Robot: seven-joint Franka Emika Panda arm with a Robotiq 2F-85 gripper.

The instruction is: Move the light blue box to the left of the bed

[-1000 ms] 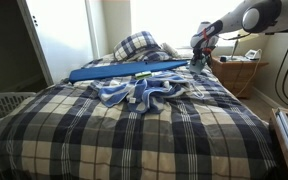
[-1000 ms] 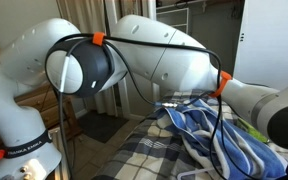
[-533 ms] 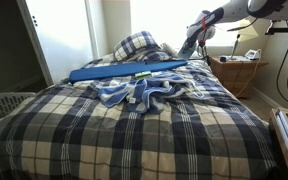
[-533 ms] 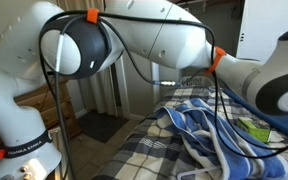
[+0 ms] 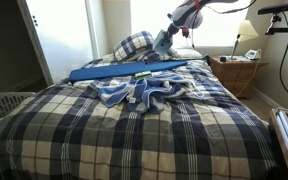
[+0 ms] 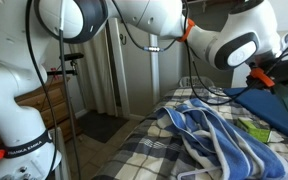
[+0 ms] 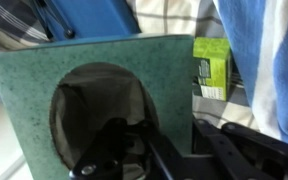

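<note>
My gripper carries the light blue box mainly to my left and a little outward next, and should release it only once it is farther toward the left side of the bed, where it isn't yet.
My gripper [image 7: 169,150] is shut on the light blue box [image 7: 104,80], a teal tissue box with an oval opening that fills most of the wrist view. In an exterior view the box [image 5: 163,42] hangs from the gripper [image 5: 170,33] in the air, above the pillow end of the bed [image 5: 134,135]. The gripper also shows at the right edge of an exterior view [image 6: 267,78]. The box touches nothing on the bed.
A long flat dark blue ironing board [image 5: 124,70] lies across the bed by a plaid pillow [image 5: 136,45]. A blue and white towel [image 5: 139,92] and a small green box [image 7: 211,65] lie nearby. A nightstand [image 5: 236,72] and a white basket [image 5: 4,105] flank the bed.
The arm has swung from the nightstand side leftward and upward over the bed's head end, carrying the light blue box with it.
</note>
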